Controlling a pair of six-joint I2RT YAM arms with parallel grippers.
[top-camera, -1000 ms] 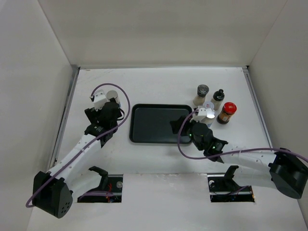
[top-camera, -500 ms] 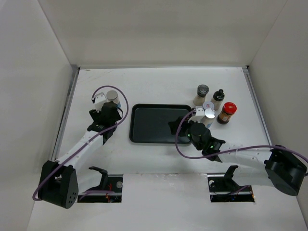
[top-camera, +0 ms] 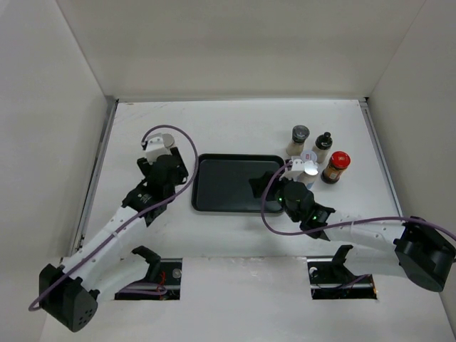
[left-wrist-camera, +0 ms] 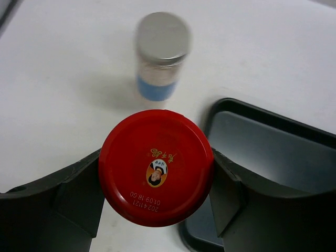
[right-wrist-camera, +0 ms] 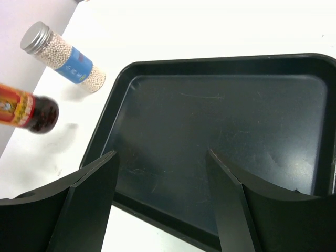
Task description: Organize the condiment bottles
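Note:
I will next move my left gripper to the right in the top view, then down over the tray's far corner nearest the silver-lidded jar (top-camera: 208, 163) (left-wrist-camera: 233, 127), because that corner is empty.
My left gripper (top-camera: 168, 171) (left-wrist-camera: 156, 181) is shut on a red-capped amber-brown bottle (left-wrist-camera: 156, 157), held above the table just left of the flat black tray (top-camera: 214, 201). The bottle also shows in the right wrist view (right-wrist-camera: 29, 113), off the surface. A silver-lidded pale jar with a blue band (left-wrist-camera: 161, 63) (right-wrist-camera: 63, 58) stands upright just beyond it. My right gripper (top-camera: 267, 187) (right-wrist-camera: 163, 163) is open and empty over the tray's right part. At the right stand a grey-lidded jar (top-camera: 300, 135), a black-capped bottle (top-camera: 323, 142), a second red-capped bottle (top-camera: 337, 165) and a white-lidded jar (top-camera: 311, 169).
The tray (right-wrist-camera: 220, 60) (left-wrist-camera: 273, 152) holds nothing. White walls enclose the table on the left, back and right. Purple cables loop over both arms.
My left gripper, with the red-capped bottle in it, has shifted a little right toward the tray. The right arm has barely moved.

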